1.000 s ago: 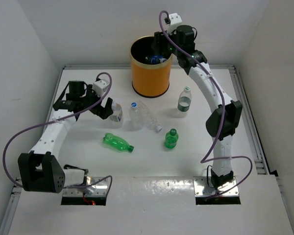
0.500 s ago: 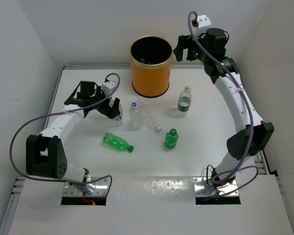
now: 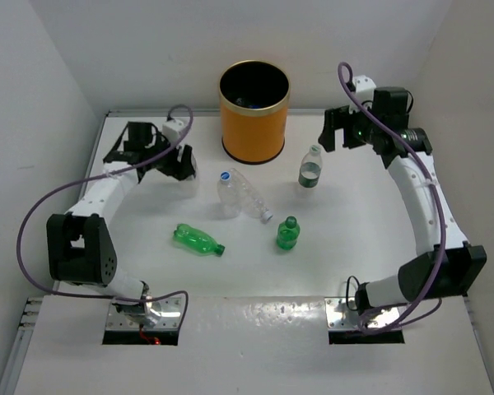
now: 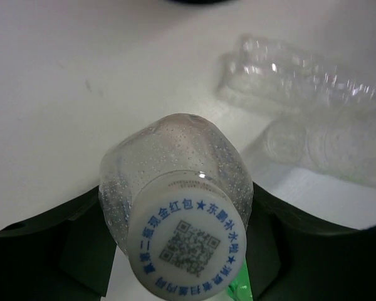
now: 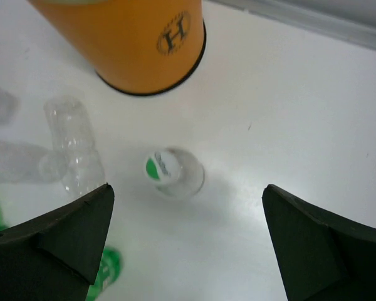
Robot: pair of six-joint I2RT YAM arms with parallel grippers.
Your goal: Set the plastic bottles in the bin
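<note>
The left gripper carries the bottle with the blue-lettered cap up and outward next, then over the orange bin's rim into its opening (image 3: 254,86), because that rim stands high.
My left gripper (image 3: 179,162) is shut on a clear plastic bottle (image 4: 175,157) with a white, blue-lettered cap (image 4: 188,251), left of the orange bin (image 3: 254,123). Both dark fingers press its sides. My right gripper (image 3: 339,132) hangs open and empty to the right of the bin, above an upright clear bottle (image 5: 173,172) with a green-and-white cap. One clear bottle stands upright and another lies beside it mid-table. A green bottle (image 3: 197,239) lies on its side and another green bottle (image 3: 288,234) stands upright.
White walls close in the table on the left, back and right. A raised rail (image 3: 412,164) runs along the right edge. The bin's inside is dark. Both arm bases sit at the near edge.
My right gripper has left the bin's mouth, swung right and lower, and opened wide. My left gripper has closed on the clear bottle and shifted back and to the left.
</note>
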